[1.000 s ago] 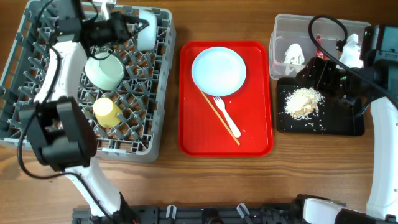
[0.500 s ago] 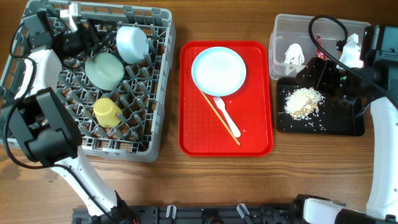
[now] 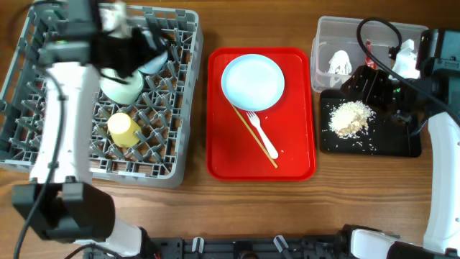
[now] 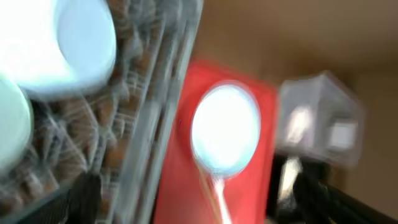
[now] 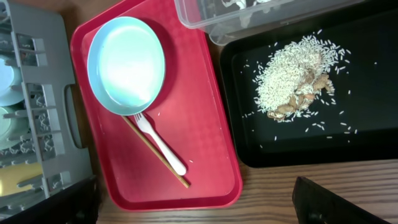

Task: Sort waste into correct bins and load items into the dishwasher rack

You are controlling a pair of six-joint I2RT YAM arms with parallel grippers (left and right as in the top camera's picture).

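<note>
My left gripper will move across the rack's side and go down beside the fork, since the chopstick's upper end [image 3: 244, 122] [image 4: 204, 183] is below the gripper and to its right in the overhead view.
My left gripper [image 3: 147, 50] hangs open and empty over the back of the grey dishwasher rack [image 3: 29, 86], above the light blue bowl [image 3: 152, 63] and the light green bowl [image 3: 118, 88]. A yellow cup [image 3: 123, 129] lies in the rack nearer the front. The left wrist view is blurred; it shows the blue bowl [image 4: 68, 43] and the plate [image 4: 225, 127]. On the red tray [image 3: 295, 155] lie the plate [image 3: 252, 82], white fork [image 3: 263, 138] and a single chopstick [image 3: 248, 126]. My right gripper [image 3: 363, 85] is open between the clear tub [image 3: 323, 32] and the black tray [image 3: 402, 144].
The clear tub holds a crumpled tissue [image 3: 339, 61] and a red wrapper [image 3: 369, 52]. Rice crumbs [image 3: 350, 117] are heaped on the black tray, also in the right wrist view [image 5: 292, 78]. Bare wooden table lies in front of the trays.
My left gripper has opened and let go of the light blue bowl, which now rests in the rack; the arm swung left, then back over the bowls. The right arm stayed still.
</note>
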